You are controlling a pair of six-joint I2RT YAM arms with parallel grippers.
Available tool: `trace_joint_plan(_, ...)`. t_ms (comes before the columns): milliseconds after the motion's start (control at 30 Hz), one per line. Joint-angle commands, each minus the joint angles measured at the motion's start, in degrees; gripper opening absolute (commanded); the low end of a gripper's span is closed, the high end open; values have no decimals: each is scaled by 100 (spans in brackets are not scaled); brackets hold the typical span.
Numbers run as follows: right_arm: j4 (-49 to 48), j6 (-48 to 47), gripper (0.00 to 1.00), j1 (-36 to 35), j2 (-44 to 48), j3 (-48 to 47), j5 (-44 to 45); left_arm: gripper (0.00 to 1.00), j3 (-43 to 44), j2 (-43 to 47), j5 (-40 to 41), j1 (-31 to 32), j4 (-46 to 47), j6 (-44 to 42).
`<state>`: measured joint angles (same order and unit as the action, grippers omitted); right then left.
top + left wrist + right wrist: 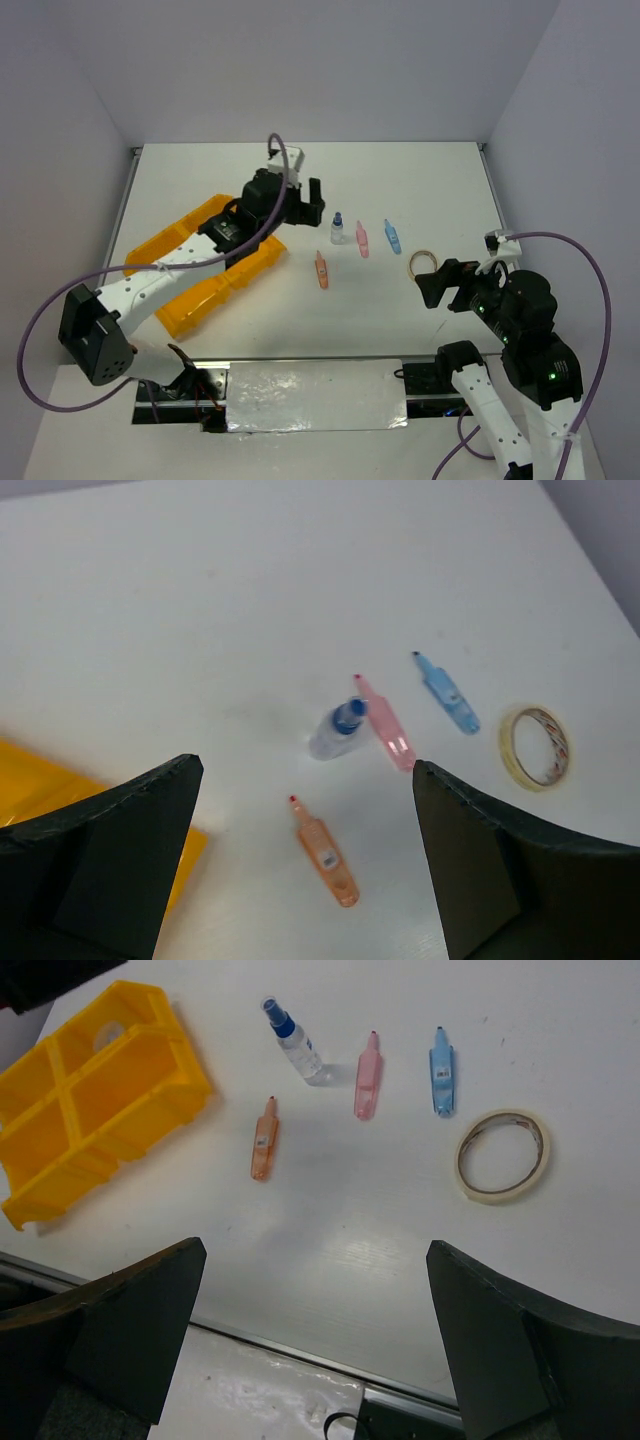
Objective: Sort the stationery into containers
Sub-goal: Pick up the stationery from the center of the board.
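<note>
My left gripper moves across and down around the clear tube's blue cap [338,217] [349,715] next, since the tube stands below the gripper and to its right in the top view.
The yellow-orange tray [200,300] lies at the left, partly under my left arm. My left gripper [302,205] is open and empty, above the table just right of the tray and left of the clear tube with blue cap [337,228]. The pink pen [362,238], blue pen [392,234], orange pen [321,269] and beige tape ring [423,264] lie on the table. In the left wrist view the orange pen [325,852] lies between the open fingers' line. My right gripper [447,283] is open and empty, just near of the tape ring [502,1155].
In the right wrist view the tray [150,1000] shows four compartments; a pale round shape [108,1032] sits in a far one, and I cannot tell what it is. The table's near edge with a metal strip [300,1345] lies under the right gripper. Walls close three sides.
</note>
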<state>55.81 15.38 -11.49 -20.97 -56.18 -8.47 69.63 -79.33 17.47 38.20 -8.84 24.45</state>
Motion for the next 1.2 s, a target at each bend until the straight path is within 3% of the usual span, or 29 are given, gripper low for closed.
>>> trace_joint_plan(0, -396, 9, 100, -29, -48, 2, -190, 99, -125, -301, -359, 390, 1699, -731)
trace_joint_plan(167, -264, -43, 100, -29, 5, -16, -146, 98, 646, -1705, 18, 785, 1921, -669)
trace_joint_plan(267, -220, -96, 100, -38, 67, 20, -129, 90, 999, -2321, 255, 988, 2035, -748)
trace_joint_plan(300, -220, -105, 100, -38, 93, 54, -120, 81, 1087, -2446, 352, 1032, 1957, -757)
trace_joint_plan(367, -220, -105, 100, -38, 111, 81, -146, 76, 1359, -2788, 484, 1041, 1808, -687)
trace_joint_plan(700, -316, -140, 100, -38, 41, 116, -287, 73, 1018, -2930, 933, 1032, 1912, -529)
trace_joint_plan(800, -352, -123, 100, -29, 23, 169, -304, 81, 965, -3000, 986, 1032, 1956, -590)
trace_joint_plan(933, -360, -131, 100, -20, -3, 178, -287, 83, 1062, -3080, 1038, 1032, 1956, -695)
trace_joint_plan(1167, -387, -131, 100, -38, -65, 186, -296, 75, 878, -3062, 1136, 980, 2070, -670)
